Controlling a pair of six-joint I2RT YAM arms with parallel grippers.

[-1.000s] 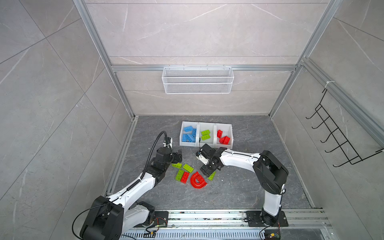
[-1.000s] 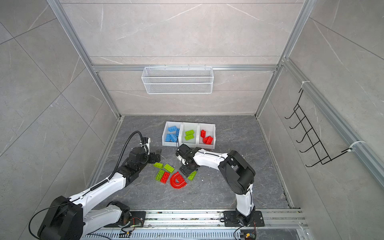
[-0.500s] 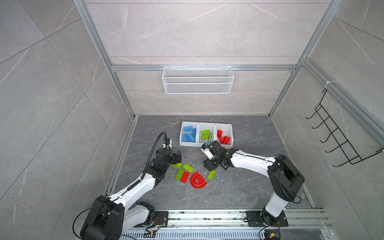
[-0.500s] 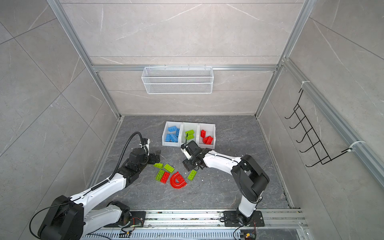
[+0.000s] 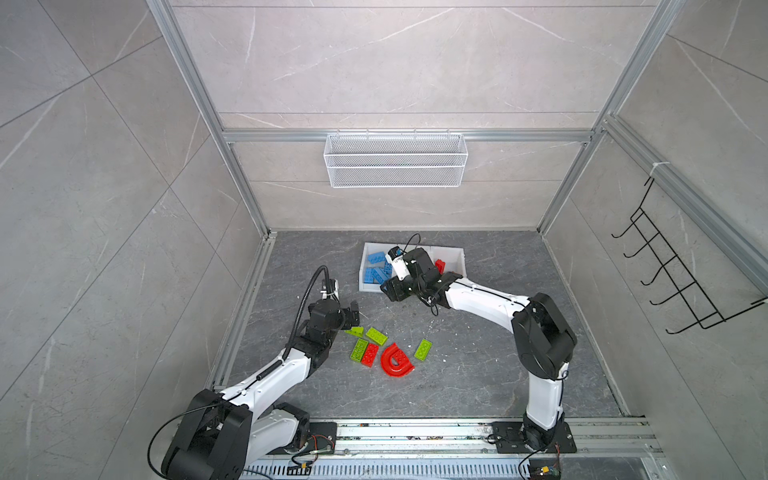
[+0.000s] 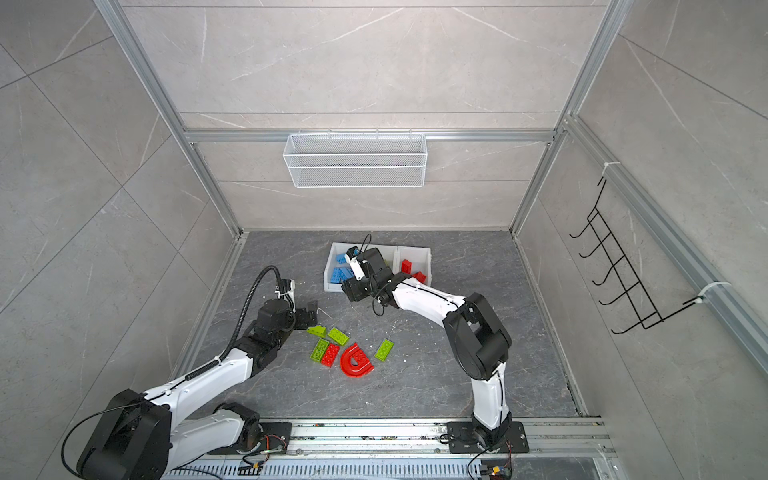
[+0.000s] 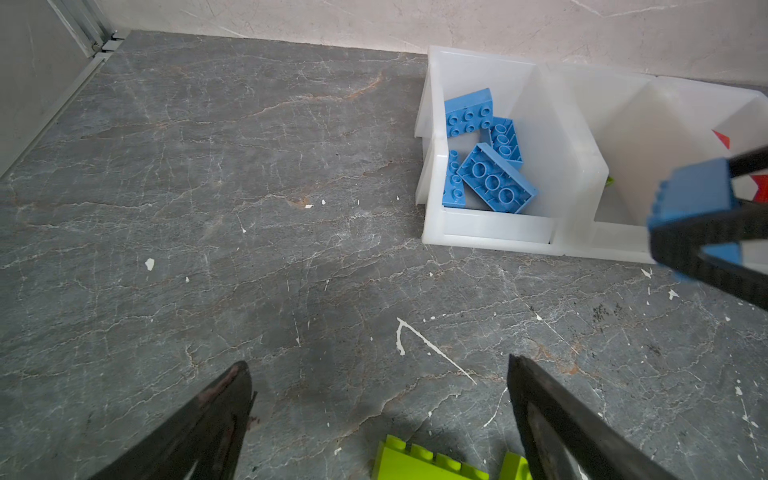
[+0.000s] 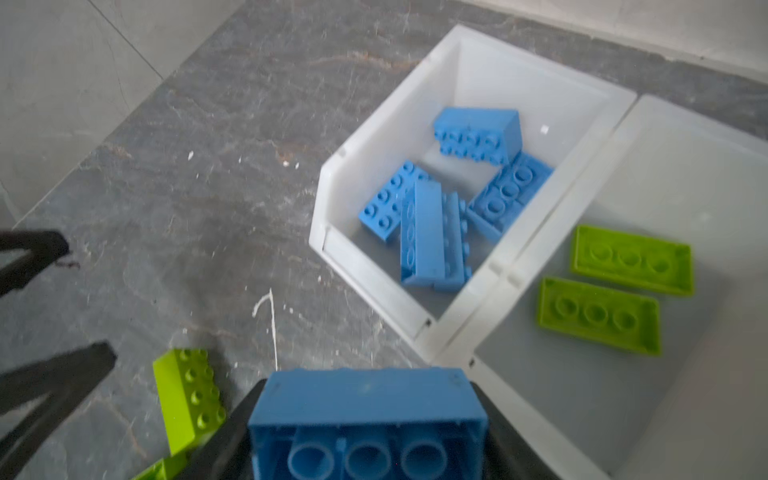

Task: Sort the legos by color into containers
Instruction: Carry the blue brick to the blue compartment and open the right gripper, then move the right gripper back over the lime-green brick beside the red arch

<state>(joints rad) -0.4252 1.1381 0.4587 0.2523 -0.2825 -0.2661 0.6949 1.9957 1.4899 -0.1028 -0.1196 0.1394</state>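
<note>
The blue brick should go into the bin with matching blue bricks, which is outward, so my right gripper needs to carry the brick outward next, over the front side of the bin, and let go of it inside.
My right gripper (image 5: 390,289) (image 8: 368,415) is shut on a blue brick (image 8: 365,419) (image 7: 694,191) and holds it above the floor at the front edge of the containers (image 5: 368,287) (image 8: 374,286). The left bin holds several blue bricks (image 5: 376,266) (image 7: 494,178). Two lime bricks (image 8: 598,316) lie in the middle bin, and red ones (image 6: 409,266) in the right bin. On the floor lie lime bricks (image 5: 376,336) (image 5: 423,349), a red brick (image 5: 370,355) and a red arch (image 5: 397,360). My left gripper (image 5: 353,313) (image 7: 376,365) is open and empty, just beside a lime brick (image 7: 424,463).
A white wire basket (image 5: 395,166) hangs on the back wall. A black hook rack (image 5: 685,282) is fixed to the right wall. Aluminium rails (image 5: 415,432) run along the front, and a frame rail (image 5: 245,299) lines the floor's left edge.
My right gripper has risen from the floor pile and moved back and left toward the bins, carrying the blue brick. The left arm has stayed put.
</note>
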